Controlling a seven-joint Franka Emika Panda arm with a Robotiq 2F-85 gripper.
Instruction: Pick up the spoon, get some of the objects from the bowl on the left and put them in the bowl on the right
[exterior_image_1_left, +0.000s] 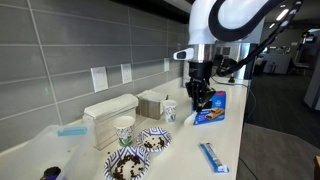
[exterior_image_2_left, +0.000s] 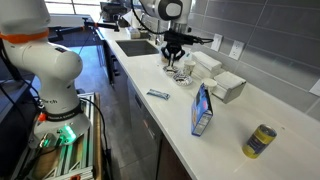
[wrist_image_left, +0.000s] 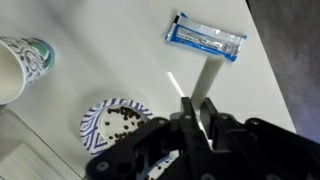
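Note:
My gripper turns next, moves down toward the blue packet and lets go of the spoon's pale handle, since the bare counter (exterior_image_1_left: 198, 156) (wrist_image_left: 190, 77) beside that packet lies below my gripper.
Two blue-and-white patterned bowls stand on the white counter. One bowl (exterior_image_1_left: 127, 165) holds dark small objects; the second bowl (exterior_image_1_left: 155, 140) is beside it. In an exterior view they appear together (exterior_image_2_left: 180, 72). The wrist view shows one bowl (wrist_image_left: 113, 122) with dark bits, left of the jaws. My gripper (wrist_image_left: 195, 110) is shut on the pale handle of the spoon (wrist_image_left: 208, 78), which sticks out past the fingertips. The gripper (exterior_image_1_left: 200, 97) hangs above the counter, off to the side of the bowls, and also shows in an exterior view (exterior_image_2_left: 175, 55). The spoon's scoop end shows below the gripper in an exterior view.
A blue packet (wrist_image_left: 205, 38) lies on the counter near the front edge (exterior_image_1_left: 213, 157). A blue box (exterior_image_1_left: 210, 113) stands by the gripper. Two paper cups (exterior_image_1_left: 124, 128) (exterior_image_1_left: 169, 110) and white boxes (exterior_image_1_left: 110, 108) line the wall. A can (exterior_image_2_left: 260, 140) stands farther along.

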